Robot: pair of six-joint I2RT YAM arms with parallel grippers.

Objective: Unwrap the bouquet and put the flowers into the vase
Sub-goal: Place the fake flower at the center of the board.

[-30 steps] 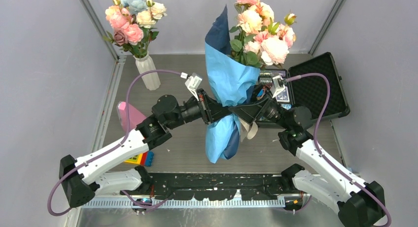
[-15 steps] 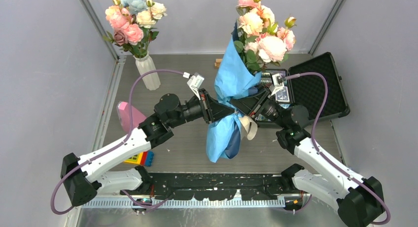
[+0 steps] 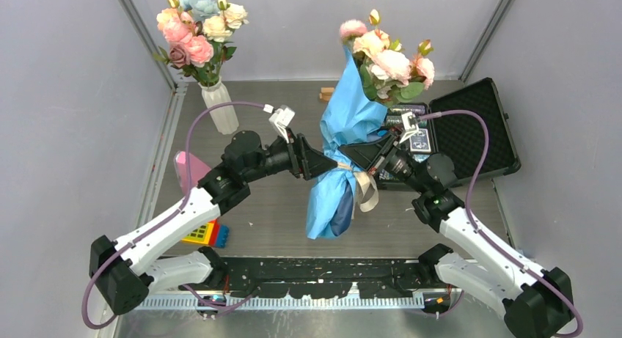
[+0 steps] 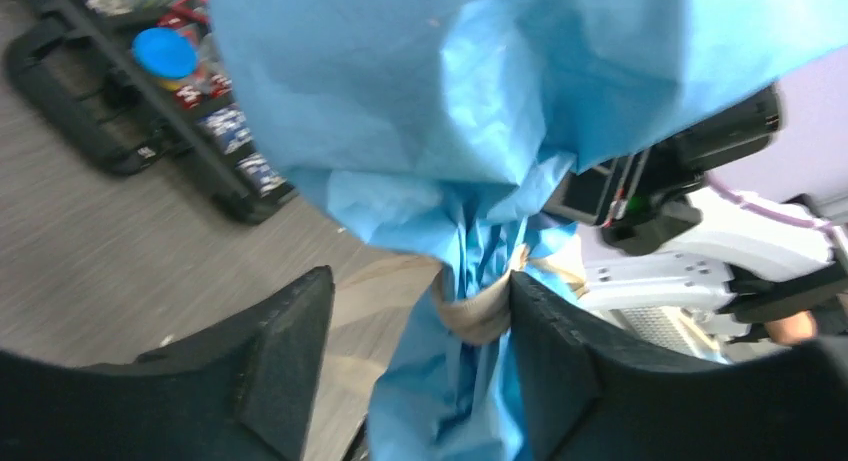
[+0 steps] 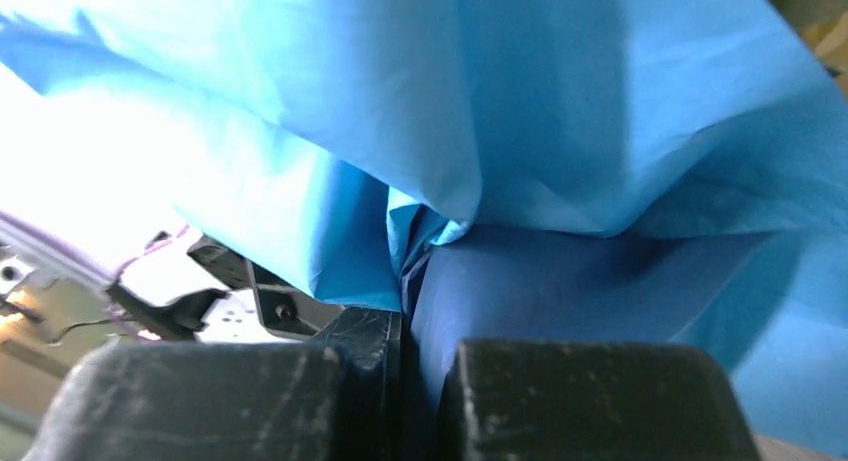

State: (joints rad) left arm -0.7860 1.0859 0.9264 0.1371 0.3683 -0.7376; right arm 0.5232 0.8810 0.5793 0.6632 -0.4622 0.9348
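My right gripper needs to lower the bouquet [image 3: 345,144] flat onto the bare tabletop below the gripper and to its left in the top view, and release the fold of the wrap.
The bouquet [image 3: 345,144] stands upright over the table's middle, light blue paper wrap [image 4: 450,131] around it and pink and cream flowers [image 3: 385,58] at the top. A cream ribbon [image 4: 482,309] ties its neck. My left gripper [image 3: 328,164] is open at that neck; the wrap hangs between its fingers [image 4: 575,366], and the right one touches the ribbon. My right gripper [image 5: 425,401] is shut on a dark blue fold of the wrap [image 5: 560,281] and comes at the bouquet's neck from the right as the right gripper [image 3: 349,152]. The white ribbed vase [image 3: 220,111] stands back left, holding pink, cream and blue blooms.
An open black case [image 3: 469,136] with small items lies right of the bouquet. A pink cone-shaped block [image 3: 191,171] and coloured toy bricks [image 3: 209,234] sit at the left, near my left arm. A small wooden block [image 3: 324,94] lies behind the bouquet.
My right gripper closed on the wrap while my left gripper let go and opened. The bouquet's top swung slightly, and the left arm drew back a little.
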